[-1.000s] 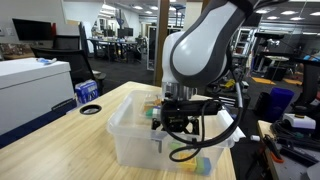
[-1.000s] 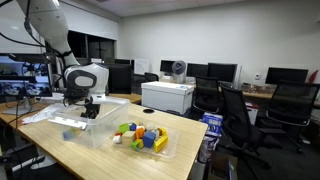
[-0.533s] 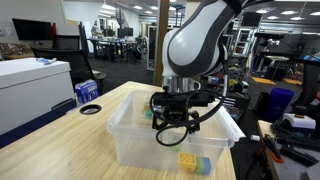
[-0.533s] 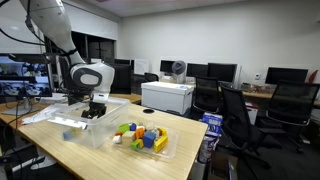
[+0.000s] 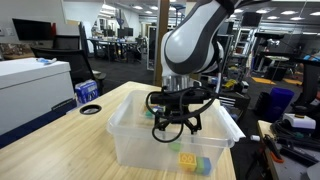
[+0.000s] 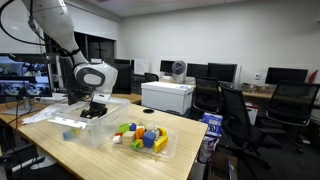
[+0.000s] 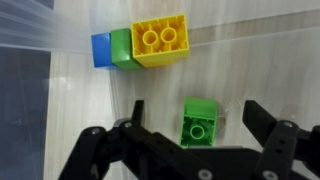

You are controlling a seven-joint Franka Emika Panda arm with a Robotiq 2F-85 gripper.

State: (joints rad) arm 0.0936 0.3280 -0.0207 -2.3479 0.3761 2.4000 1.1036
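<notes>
My gripper moves down further into the bin next so its fingers straddle the brick. The small green brick (image 7: 201, 122) already lies between its fingers with room on both sides.
My gripper (image 7: 197, 127) hangs open inside a clear plastic bin (image 5: 122, 128), fingers pointing down. In the wrist view a small green brick (image 7: 201, 122) lies on the bin floor between the two fingers (image 7: 262, 122), with a gap on each side. Further along the floor, by the bin wall, a yellow brick (image 7: 160, 40) sits in a row with a green piece (image 7: 120, 47) and a blue piece (image 7: 100, 50). In both exterior views the gripper (image 5: 175, 125) (image 6: 93, 109) reaches down into the bin (image 6: 75, 133). Nothing is held.
A clear tray (image 6: 168, 148) beside the bin holds several coloured bricks (image 6: 140, 135). In the wooden table is a black ring, and a blue box (image 5: 88, 92) stands off the table's edge (image 5: 91, 109). A white storage box (image 6: 167, 96) and office chairs (image 6: 236, 115) stand beyond.
The arm has shifted a little sideways and higher within the bin. The jaws stayed open, and the bricks have not moved.
</notes>
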